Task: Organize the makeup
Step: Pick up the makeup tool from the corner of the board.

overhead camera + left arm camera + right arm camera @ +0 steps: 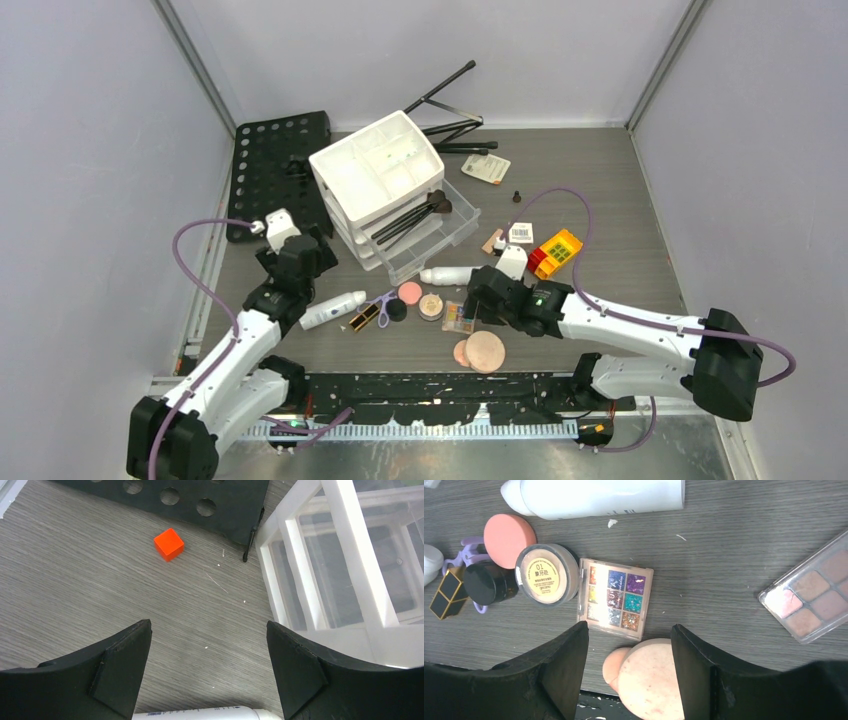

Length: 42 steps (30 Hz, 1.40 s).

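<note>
My right gripper should move down and back onto the big peach puff's edge point(472, 355) point(626, 684) by the smaller puff: the big puff lies nearer the base than my fingers.
The makeup lies in a cluster at the table's front centre: a white bottle point(332, 310), a black-gold lipstick point(364, 318), a pink compact point(409, 292), a beige jar point(431, 305), a multicolour palette point(458, 317), a second white bottle point(448, 275) and a big peach puff point(485, 351). Black brushes point(415, 215) lie in the open clear drawer. My right gripper point(630, 630) is open above the peach puff point(649, 680), just short of the palette point(616, 597). A nude palette point(811, 592) lies to its right. My left gripper point(209, 630) is open and empty, past the white bottle point(200, 714).
A white drawer organizer point(385, 190) stands at the centre back, close to my left gripper's right finger point(345, 570). A black perforated board point(275, 170) lies back left, with an orange cube point(168, 544) near it. A red-and-yellow block point(555, 253) and a tan wooden block point(492, 241) sit at the right.
</note>
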Tool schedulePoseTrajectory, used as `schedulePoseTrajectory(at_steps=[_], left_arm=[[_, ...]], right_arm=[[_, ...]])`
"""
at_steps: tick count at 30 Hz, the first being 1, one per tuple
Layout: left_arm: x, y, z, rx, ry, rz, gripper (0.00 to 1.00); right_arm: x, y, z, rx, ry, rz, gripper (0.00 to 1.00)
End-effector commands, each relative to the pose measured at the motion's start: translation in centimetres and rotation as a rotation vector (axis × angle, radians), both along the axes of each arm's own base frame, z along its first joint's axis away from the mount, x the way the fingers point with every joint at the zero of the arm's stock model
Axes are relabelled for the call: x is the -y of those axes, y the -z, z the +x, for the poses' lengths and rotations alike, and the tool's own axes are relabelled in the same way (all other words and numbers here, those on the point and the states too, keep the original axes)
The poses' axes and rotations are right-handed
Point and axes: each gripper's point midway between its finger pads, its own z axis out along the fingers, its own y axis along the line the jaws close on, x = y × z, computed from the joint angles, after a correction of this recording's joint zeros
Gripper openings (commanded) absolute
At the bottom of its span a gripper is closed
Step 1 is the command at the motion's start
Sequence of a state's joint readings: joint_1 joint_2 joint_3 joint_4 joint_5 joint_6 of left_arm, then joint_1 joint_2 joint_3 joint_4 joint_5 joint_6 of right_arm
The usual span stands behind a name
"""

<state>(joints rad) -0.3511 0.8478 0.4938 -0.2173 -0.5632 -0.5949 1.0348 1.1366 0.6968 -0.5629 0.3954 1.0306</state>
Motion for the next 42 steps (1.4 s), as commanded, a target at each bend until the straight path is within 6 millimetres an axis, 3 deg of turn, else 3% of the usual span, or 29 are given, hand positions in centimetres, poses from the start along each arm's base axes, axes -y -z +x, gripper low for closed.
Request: schedulePoseTrajectory(at_steps=[1, 9, 18, 25, 31, 42], left_arm=[[0.1, -0.9, 0.8, 0.047, -0.012, -0.019, 0.87], [0.1, -1.0, 0.8, 0.05, -0.014, -0.019, 0.87], [0.2, -1.0, 0.9, 0.048, -0.01, -0.021, 0.88], [0.2, -1.1, 0.8, 0.05, -0.01, -0.023, 0.88], [0.2, -1.1, 0.8, 0.048, -0.01, -0.021, 0.88], [0.2, -1.0, 0.8, 0.048, -0.01, -0.021, 0.88]], right_arm=[[0.2, -0.7, 0.1, 0.02, 0.009, -0.001, 0.68], [-0.7, -0.5, -0.7, 0.013, -0.04, 0.011, 0.7], [-2.2, 0.2, -3.7, -0.004, -0.139, -0.064, 0.72], [-3.0, 0.5, -5.7, -0.03, -0.228, -0.183, 0.5], [-3.8, 0.9, -6.8, -0.041, -0.272, -0.275, 0.5], [-3.0, 2.3, -5.9, -0.022, -0.225, -0.388, 0.4]])
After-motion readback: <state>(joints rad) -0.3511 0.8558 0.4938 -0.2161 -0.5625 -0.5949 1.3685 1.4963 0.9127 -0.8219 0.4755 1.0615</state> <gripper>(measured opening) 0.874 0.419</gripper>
